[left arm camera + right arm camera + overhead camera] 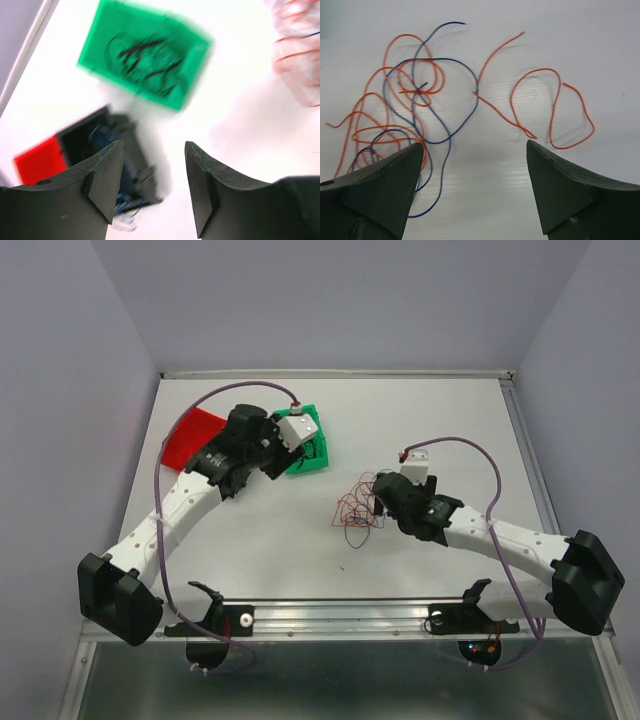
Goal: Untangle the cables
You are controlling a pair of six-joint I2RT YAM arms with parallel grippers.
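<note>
My right gripper comes down toward the right in the wrist view next, onto the side of the red loop [555, 107] by the blue cable.
A loose tangle of thin red cables [415, 87] and blue cables [451, 95] lies on the white table [440, 430], with a separate red loop [555, 107] to its right. The tangle [356, 506] sits mid-table in the top view. My right gripper [475, 170] is open and empty above the tangle's right edge; it also shows in the top view [378, 504]. My left gripper [152, 185] is open and empty, hovering by a green bin [145, 55] holding black cables. A black bin [97, 142] carries blue cables. The left wrist view is blurred.
A red bin [192, 438] lies at the far left beside the left arm [190, 500]. The green bin [314, 446] lies left of the tangle. A raised rail [340, 373] borders the table's far edge, and purple-grey walls stand behind and at both sides.
</note>
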